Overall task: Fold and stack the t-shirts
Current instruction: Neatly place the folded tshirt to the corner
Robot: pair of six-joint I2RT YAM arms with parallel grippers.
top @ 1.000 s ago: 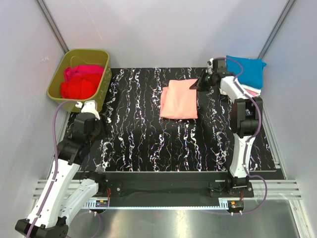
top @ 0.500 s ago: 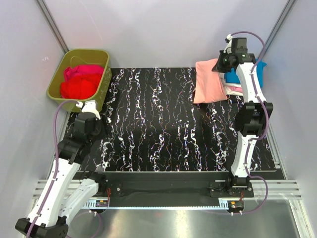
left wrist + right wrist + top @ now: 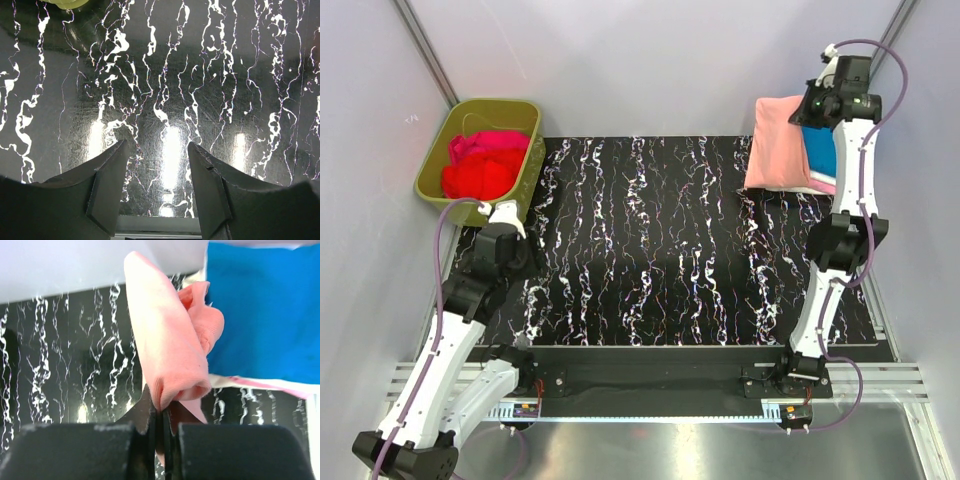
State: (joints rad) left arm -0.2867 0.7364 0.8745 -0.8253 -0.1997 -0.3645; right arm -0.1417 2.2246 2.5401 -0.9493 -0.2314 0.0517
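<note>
I will next move my right gripper to the right in the top view, then down, and let go of the pink fold (image 3: 172,345) over the blue t-shirt (image 3: 265,315). The blue t-shirt is still largely uncovered.
My right gripper (image 3: 812,108) is raised at the back right and shut on the folded salmon-pink t-shirt (image 3: 775,143), which hangs over the stack of folded shirts there. The wrist view shows the pink fold (image 3: 172,345) pinched between the shut jaws of that gripper (image 3: 162,412), with the bright blue t-shirt (image 3: 260,310) on top of the stack to its right. Cream and pink edges (image 3: 260,384) peek from under the blue one. Red and magenta t-shirts (image 3: 480,165) lie in the tub. My left gripper (image 3: 156,150) hangs open over bare mat, holding nothing.
The olive-green tub (image 3: 525,170) stands at the back left corner, just beyond my left arm. The black marbled mat (image 3: 640,240) covers the table. Grey walls close in on both sides and behind.
The right arm has lifted the folded salmon-pink shirt from the mat's middle and carried it right and back, over the blue-topped stack. The left arm has stayed put.
</note>
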